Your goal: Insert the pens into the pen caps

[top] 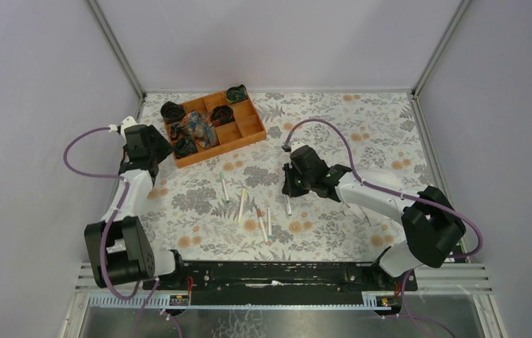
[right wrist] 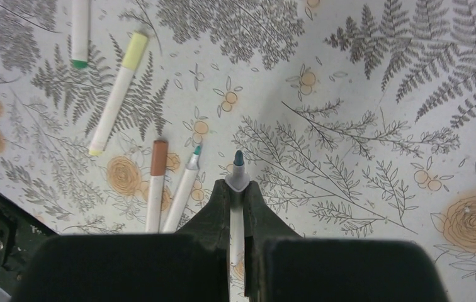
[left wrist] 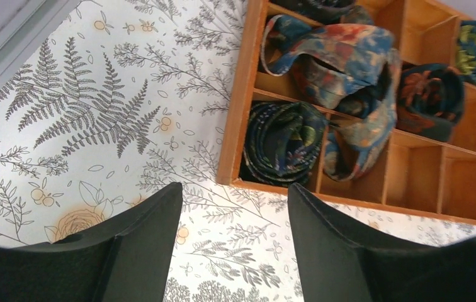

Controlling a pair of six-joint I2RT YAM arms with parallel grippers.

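The floral cloth (top: 286, 217) beside the uncapped teal-tipped pen is clear, so my right gripper should go down and slightly back to let go of the white pen there.
My right gripper (top: 289, 190) (right wrist: 237, 186) is shut on a white pen (right wrist: 237, 171) whose teal tip sticks out past the fingers, just above the floral cloth. Several more pens lie to its left. One has a green end (right wrist: 79, 34). Another carries a yellowish cap (right wrist: 134, 51) and a third a brown cap (right wrist: 158, 158). An uncapped pen with a teal tip (right wrist: 184, 189) lies beside the brown-capped one. From above they show as a loose row (top: 243, 204). No loose pen cap shows. My left gripper (top: 156, 151) (left wrist: 234, 189) is open and holds nothing, just short of the tray's near corner.
An orange wooden divided tray (top: 222, 151) (left wrist: 240, 94) stands at the back left, with rolled patterned cloths (left wrist: 279, 141) in some compartments. Grey walls close in the table at the back and sides. The black base rail (top: 270, 274) runs along the near edge.
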